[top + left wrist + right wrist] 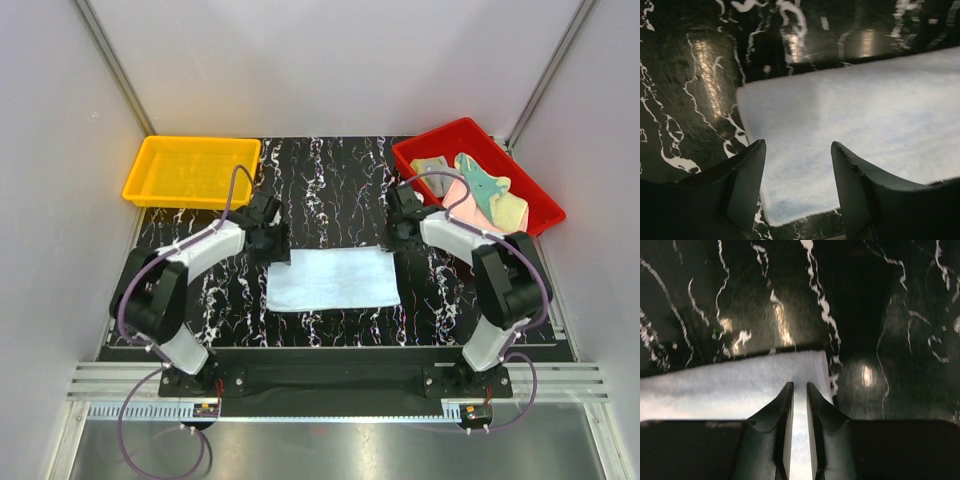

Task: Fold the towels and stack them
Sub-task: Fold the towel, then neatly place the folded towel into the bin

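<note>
My left gripper is at the towel's far corner and should move down and back from there, onto the middle of the towel's short edge (269,287).
A light blue towel (333,280) lies folded flat as a wide rectangle in the middle of the black marbled mat. My left gripper (270,240) hovers over its far left corner, open, the cloth (855,125) showing between its spread fingers (797,145). My right gripper (400,238) is at the far right corner, its fingers nearly together with the narrow gap (800,385) empty above the towel. More towels (480,195), pink, yellow, teal-green and grey, lie heaped in the red bin (430,138).
A yellow bin (190,172) stands at the back left of the mat. The red bin sits at the back right, close behind my right arm. White walls enclose the table on three sides.
</note>
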You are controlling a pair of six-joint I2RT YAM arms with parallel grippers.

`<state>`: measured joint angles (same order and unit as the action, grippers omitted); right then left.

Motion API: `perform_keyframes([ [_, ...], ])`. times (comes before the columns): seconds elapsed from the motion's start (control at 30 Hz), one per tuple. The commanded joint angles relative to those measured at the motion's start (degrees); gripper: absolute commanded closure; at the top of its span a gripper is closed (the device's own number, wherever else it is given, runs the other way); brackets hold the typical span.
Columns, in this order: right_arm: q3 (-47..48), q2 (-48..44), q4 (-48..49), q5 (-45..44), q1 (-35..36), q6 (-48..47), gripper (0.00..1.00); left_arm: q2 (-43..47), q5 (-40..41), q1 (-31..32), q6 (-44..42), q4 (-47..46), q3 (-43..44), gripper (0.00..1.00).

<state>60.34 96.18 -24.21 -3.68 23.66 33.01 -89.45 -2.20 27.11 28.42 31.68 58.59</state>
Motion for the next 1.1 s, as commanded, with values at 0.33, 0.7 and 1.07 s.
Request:
perform_keyframes([
  [0.33,5.25,-1.51,-1.55,0.05,-0.54,-3.05,0.6,3.3,0.97,-2.85,-5.4,5.85,4.98,0.3],
  [0.7,0.22,-17.07,-2.6,2.63,-0.28,-2.96,0.2,6.66,-3.7,-3.12,2.68,-8.64,-13.23,0.29],
  [1.07,-0.4,-19.36,-3.48,3.6,-0.37,-3.92,0.2,0.95,-2.12,-1.45,3.48,-7.26,-13.42,0.43],
])
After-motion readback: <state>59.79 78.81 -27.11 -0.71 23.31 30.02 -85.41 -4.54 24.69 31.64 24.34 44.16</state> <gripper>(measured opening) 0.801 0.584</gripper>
